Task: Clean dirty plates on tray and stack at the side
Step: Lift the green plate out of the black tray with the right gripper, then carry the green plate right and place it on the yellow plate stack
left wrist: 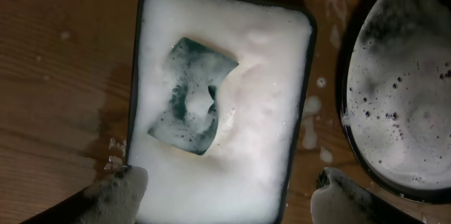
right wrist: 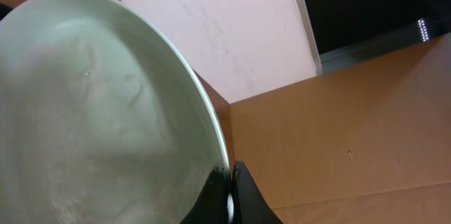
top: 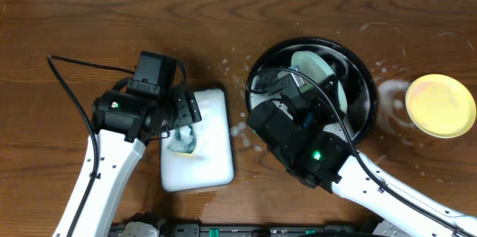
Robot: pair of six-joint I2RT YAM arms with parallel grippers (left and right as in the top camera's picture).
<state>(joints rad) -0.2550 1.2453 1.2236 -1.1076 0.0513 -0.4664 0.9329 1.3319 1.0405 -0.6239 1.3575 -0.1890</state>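
Observation:
The right gripper will swing away from the tray (top: 370,80) next, level the mint-green plate above the yellow plate (top: 440,105), then lower it and release, because the yellow plate lies flat beside the tray.
A pale mint-green plate (top: 319,70) stands tilted on edge over the black round tray (top: 370,80). My right gripper (right wrist: 229,190) is shut on its rim, and the plate's wet, foamy face (right wrist: 91,118) fills the left of the right wrist view. A yellow plate (top: 440,105) lies flat on the table to the right of the tray. My left gripper (left wrist: 229,185) hangs open above the near end of the white foam-filled dish (top: 212,103), its foam-coated fingers (left wrist: 116,196) spread on either side. A teal sponge (left wrist: 190,97) lies in the foam, apart from the fingers.
Foam splashes (top: 389,103) dot the wooden table between the tray and the yellow plate, and more lie between the dish and the tray. The tray's soapy floor (left wrist: 405,90) sits just right of the dish. The right arm's body covers much of the tray.

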